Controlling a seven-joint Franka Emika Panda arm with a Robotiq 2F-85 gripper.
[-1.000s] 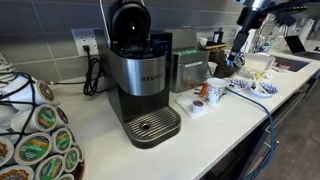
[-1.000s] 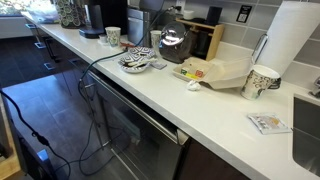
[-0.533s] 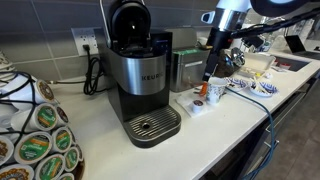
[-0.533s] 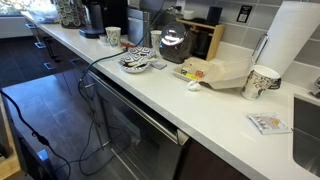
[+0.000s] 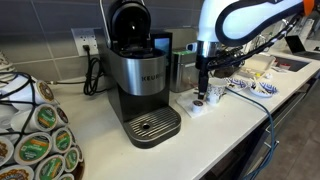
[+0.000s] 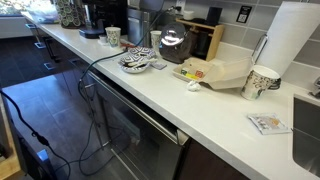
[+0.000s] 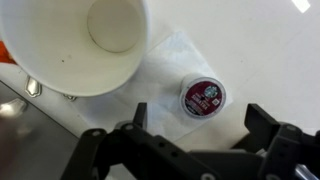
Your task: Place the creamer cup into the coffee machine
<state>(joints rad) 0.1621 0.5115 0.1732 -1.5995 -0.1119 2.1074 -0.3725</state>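
Note:
The open fingers are above and short of the coffee pod [image 5: 198, 103] [image 7: 203, 97]. Next, my gripper moves down and toward it, one finger to each side of its lid.
The coffee pod [image 7: 204, 98], tiny with a dark red foil lid, stands upright on a white napkin [image 7: 170, 60] beside the white mug [image 7: 100, 40]. In an exterior view it [image 5: 198, 103] sits right of the coffee machine [image 5: 140, 75], a silver-and-black Keurig with its lid head raised. My gripper [image 7: 200, 125] is open and empty, pointing down just above the coffee pod, with one finger on each side of a spot just short of the coffee pod. It also shows in an exterior view [image 5: 203, 88]. The paper cup shows in both exterior views [image 5: 217, 92] [image 6: 112, 36].
A steel box-shaped appliance [image 5: 185, 68] stands between the Keurig and the paper cup. A wire rack of green-lidded pods [image 5: 35, 140] is at the front left. A dish of packets [image 6: 135, 62], a patterned cup [image 6: 262, 80] and a paper towel roll [image 6: 290, 40] lie along the counter.
The arm has swung in from the far right toward the Keurig and come down over the coffee pod and mug. Nothing on the counter has moved.

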